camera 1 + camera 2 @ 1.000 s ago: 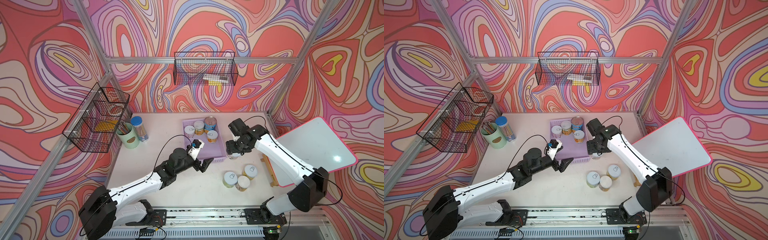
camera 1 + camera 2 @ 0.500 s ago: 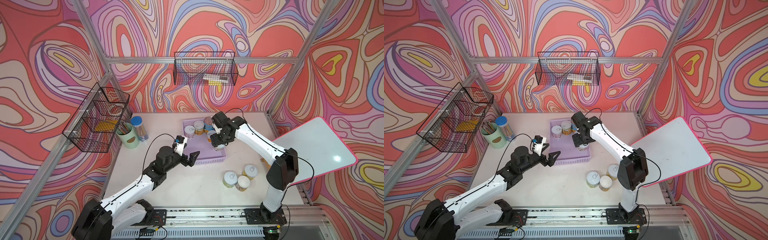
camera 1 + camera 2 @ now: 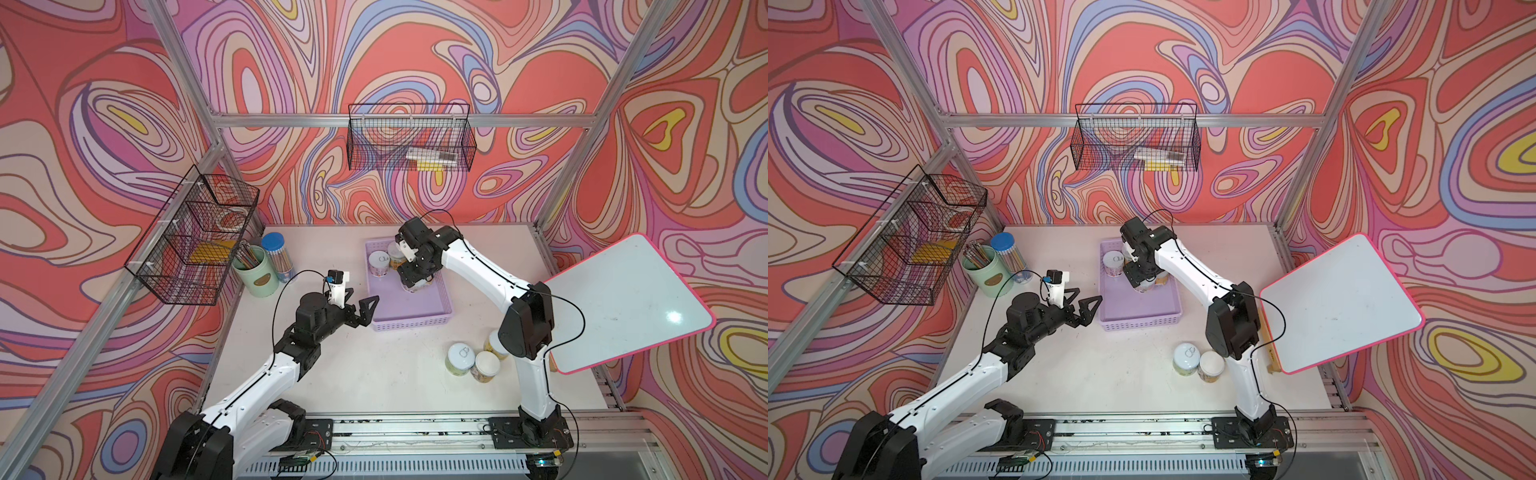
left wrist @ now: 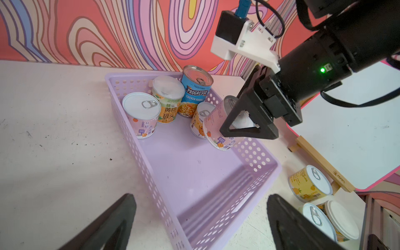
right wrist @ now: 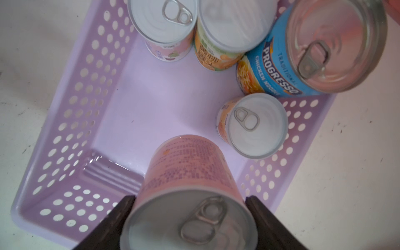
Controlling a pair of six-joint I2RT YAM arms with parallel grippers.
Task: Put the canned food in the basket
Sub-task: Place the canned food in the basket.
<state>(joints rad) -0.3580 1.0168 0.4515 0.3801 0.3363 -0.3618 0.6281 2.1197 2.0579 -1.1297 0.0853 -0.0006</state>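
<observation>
My right gripper is higher than the bare basket bottom over by the pink-labelled can, so next it needs to move toward the pink-labelled can, go down and let go of the pastel pink can.
The lilac basket (image 3: 409, 309) (image 3: 1138, 309) (image 4: 194, 173) (image 5: 151, 97) lies mid-table. At its far end stand several cans, among them a tall blue can (image 4: 195, 93) (image 5: 279, 71) and a pink-labelled one (image 4: 141, 114). My right gripper (image 3: 415, 282) (image 3: 1144, 282) (image 4: 244, 127) (image 5: 190, 216) is shut on a pastel pink can (image 4: 216, 127) (image 5: 188, 173), held tilted over the basket's right side. Three cans (image 3: 459, 357) (image 3: 1185, 357) (image 4: 309, 184) stand on the table at the front right. My left gripper (image 3: 363, 301) (image 3: 1088, 297) (image 4: 200, 205) is open and empty at the basket's near left corner.
A mint-green pen cup (image 3: 255, 272) and a blue-lidded pencil jar (image 3: 276, 257) stand at the back left. Black wire baskets (image 3: 195, 241) (image 3: 409, 143) hang on the walls. A pink-rimmed whiteboard (image 3: 627, 303) on a wooden stand (image 4: 320, 164) leans at the right.
My right arm has swung left with the pink can, from beside the basket's right wall to over the basket. My left gripper has drawn back to the left, still open.
</observation>
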